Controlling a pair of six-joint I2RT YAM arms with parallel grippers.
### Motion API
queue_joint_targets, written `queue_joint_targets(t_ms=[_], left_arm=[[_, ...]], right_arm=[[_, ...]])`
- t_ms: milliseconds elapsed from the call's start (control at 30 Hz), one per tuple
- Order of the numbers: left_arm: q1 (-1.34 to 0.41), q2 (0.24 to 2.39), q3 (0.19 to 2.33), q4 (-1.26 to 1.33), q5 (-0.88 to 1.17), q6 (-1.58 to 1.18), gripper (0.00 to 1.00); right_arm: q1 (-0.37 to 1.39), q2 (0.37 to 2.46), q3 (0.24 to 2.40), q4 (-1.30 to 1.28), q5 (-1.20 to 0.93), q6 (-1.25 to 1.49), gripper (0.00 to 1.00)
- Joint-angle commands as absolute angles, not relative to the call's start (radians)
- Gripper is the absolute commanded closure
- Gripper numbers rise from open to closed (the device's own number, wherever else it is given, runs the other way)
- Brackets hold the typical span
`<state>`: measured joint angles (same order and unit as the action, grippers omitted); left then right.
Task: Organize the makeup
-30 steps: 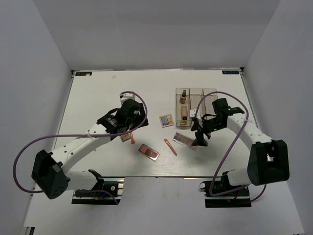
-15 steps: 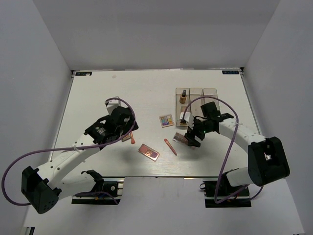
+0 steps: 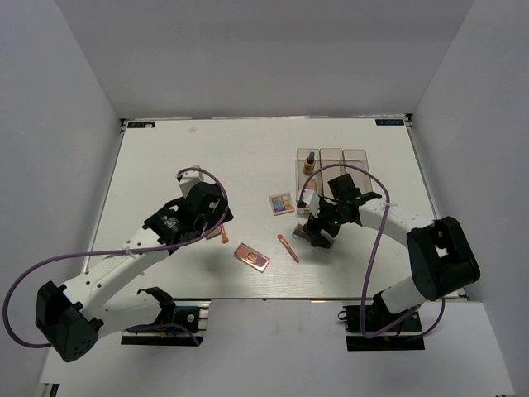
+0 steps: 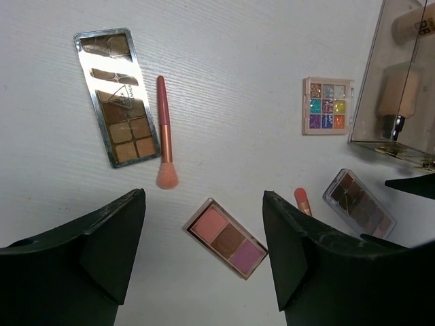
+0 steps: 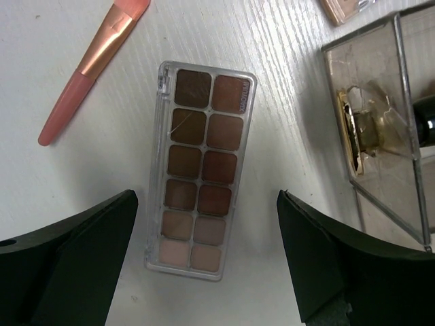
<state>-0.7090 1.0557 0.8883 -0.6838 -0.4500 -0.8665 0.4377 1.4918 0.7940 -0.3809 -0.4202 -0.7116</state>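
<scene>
Next I will lower my right gripper onto the middle of the clear-cased eyeshadow palette (image 5: 200,176) and close across the narrow width, because its open fingers straddle both long sides.
My right gripper (image 3: 317,231) (image 5: 207,193) is open and hovers right over a clear-cased brown eyeshadow palette (image 5: 200,176), one finger on each side, not touching it. My left gripper (image 3: 220,218) (image 4: 204,197) is open and empty above the table, with a pink-brown three-pan palette (image 4: 228,238) (image 3: 251,257) just below its fingertips. A silver-rimmed brown palette (image 4: 115,98) and a coral brush (image 4: 164,132) lie side by side. A multicoloured palette (image 3: 281,203) (image 4: 327,105) and a coral-pink stick (image 3: 288,247) (image 5: 95,64) lie mid-table.
The clear three-compartment box (image 3: 331,169) stands behind the right gripper, a small brown capped bottle (image 3: 309,163) in its left compartment. Its wall and a gold knob (image 5: 360,132) are close on the right of the right gripper.
My right gripper moved left and down until it was over the brown palette. My left arm drew back a little to the left, still partly hiding the silver-rimmed palette and brush.
</scene>
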Motion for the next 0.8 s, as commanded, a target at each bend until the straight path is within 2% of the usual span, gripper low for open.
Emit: queue_joint_targets(t_ms=[0, 467, 567, 667, 700, 767], left_arm=[[-0.706, 1.035, 0.867, -0.68, -0.465, -0.879, 0.2], [-0.706, 1.043, 0.865, -0.692, -0.48, -0.887, 0.2], [-0.706, 1.046, 0.859, -0.696, -0.482, -0.896, 0.2], [-0.706, 1.052, 0.85, -0.695, -0.479, -0.903, 0.2], [-0.706, 1.052, 0.848, -0.695, -0.479, -0.905, 0.2], [-0.706, 1.057, 0.845, -0.695, -0.479, -0.913, 0.2]], right_arm=[[0.459, 1.494, 0.795, -0.334, -0.396, -0.689, 0.11], [0.537, 1.52, 0.726, -0.268, -0.275, -0.618, 0.12], [0.543, 1.528, 0.721, -0.275, -0.276, -0.615, 0.22], [0.545, 1.529, 0.719, -0.29, -0.291, -0.617, 0.4], [0.543, 1.528, 0.721, -0.296, -0.302, -0.617, 0.49], [0.543, 1.523, 0.726, -0.327, -0.337, -0.627, 0.56]])
